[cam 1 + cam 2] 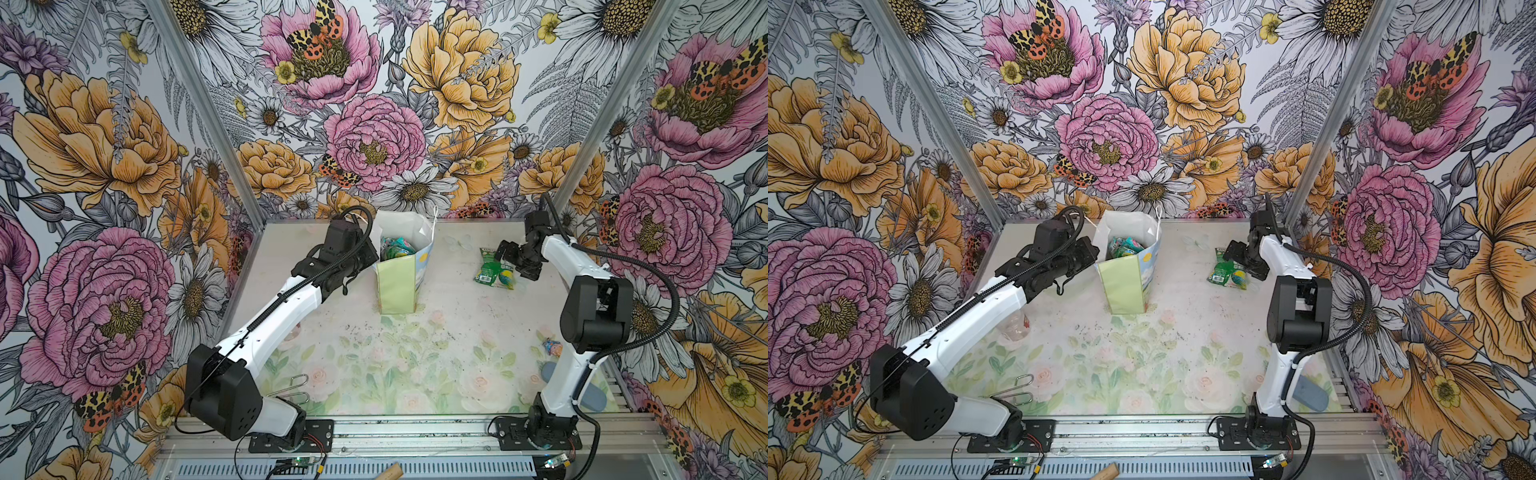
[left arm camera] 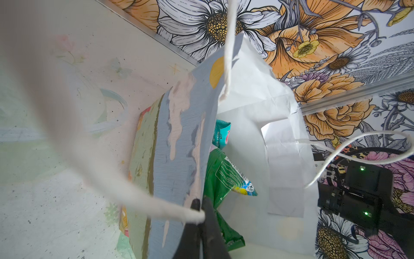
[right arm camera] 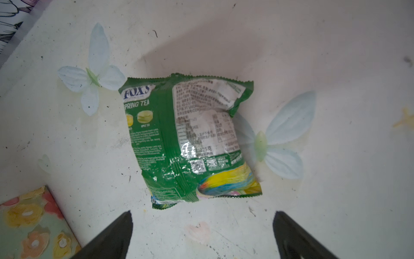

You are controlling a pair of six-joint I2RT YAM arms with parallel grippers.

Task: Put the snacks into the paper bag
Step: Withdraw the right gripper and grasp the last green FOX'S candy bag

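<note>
The right gripper will next go down with its open fingers on either side of the near half of the green FOX'S packet and close them, because the packet lies flat below.
The paper bag [image 1: 397, 286] [image 1: 1124, 286] stands upright at the back middle, with pale green sides and its mouth open. My left gripper [image 2: 201, 207] [image 1: 371, 254] is shut on the bag's rim beside a white cord handle [image 2: 134, 197]. Inside lie a green packet [image 2: 224, 179] and a teal packet [image 2: 221, 134], seen from above as teal and pink foil [image 1: 397, 248]. A green FOX'S packet [image 3: 190, 139] [image 1: 494, 270] [image 1: 1227, 272] lies flat on the table, right of the bag. My right gripper [image 3: 202, 215] [image 1: 505, 257] hovers over it, open and empty. A tiny wrapped candy [image 1: 552, 347] sits by the right arm.
A blue-grey oval thing [image 1: 590, 395] [image 1: 1310, 392] lies at the front right, behind the right arm's base. Bent wire clips [image 1: 291, 388] rest near the left arm's base. A clear plastic cup [image 1: 1016, 326] shows under the left forearm. Floral walls close in three sides.
</note>
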